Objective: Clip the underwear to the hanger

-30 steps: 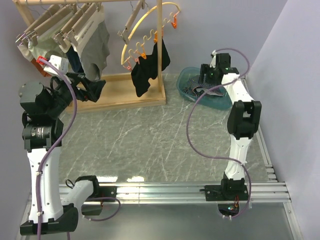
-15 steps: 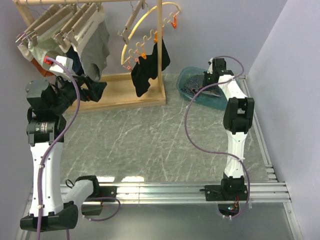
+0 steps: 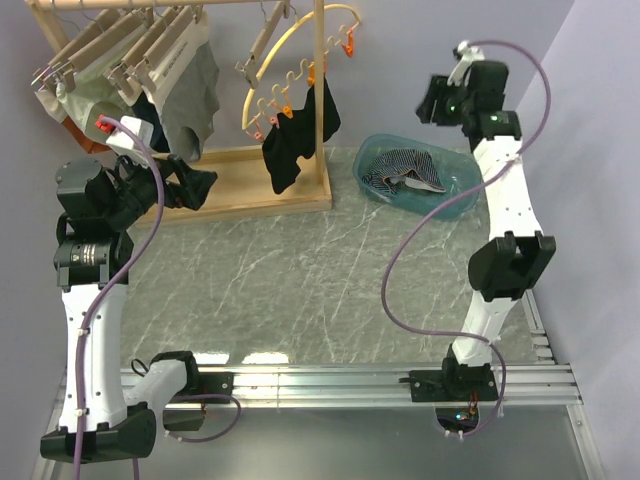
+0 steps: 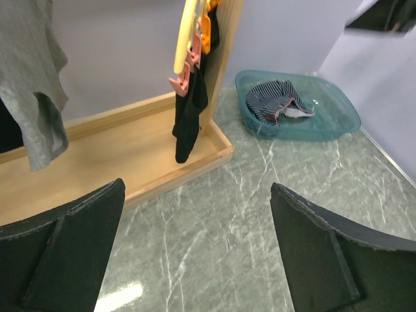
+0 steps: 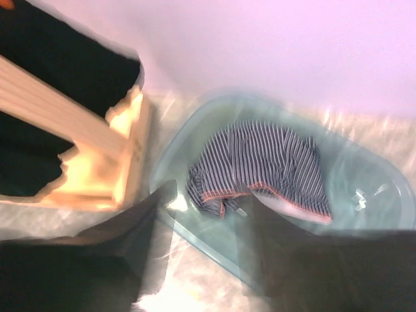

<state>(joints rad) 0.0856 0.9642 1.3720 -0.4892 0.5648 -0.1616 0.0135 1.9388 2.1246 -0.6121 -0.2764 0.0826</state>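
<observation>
The middle of the underwear's orange-trimmed edge (image 3: 405, 180) (image 5: 257, 187) is down in the teal basin, and my right gripper will reach down to it there.
The underwear (image 3: 403, 171), navy with pale pinstripes, lies crumpled in a teal basin (image 3: 452, 200) at the back right. It also shows in the left wrist view (image 4: 275, 97) and, blurred, in the right wrist view (image 5: 260, 162). Several pale wooden clip hangers (image 3: 150, 45) hang on the rack rail at the top left, and one bare hanger (image 3: 262, 42) hangs beside the yellow arc. My left gripper (image 3: 203, 186) (image 4: 197, 188) is open and empty near the rack's base. My right gripper (image 3: 432, 100) (image 5: 205, 201) is open and empty, raised above the basin.
A wooden rack with a tray base (image 3: 245, 190) stands at the back left. Grey briefs (image 3: 190, 95) hang on it, and a black garment (image 3: 295, 140) hangs from a yellow arc with orange pegs (image 3: 300, 40). Walls close in at the back and right.
My right gripper has lifted up out of the basin, empty; the underwear stays in the basin. My left arm has turned slightly toward the table.
</observation>
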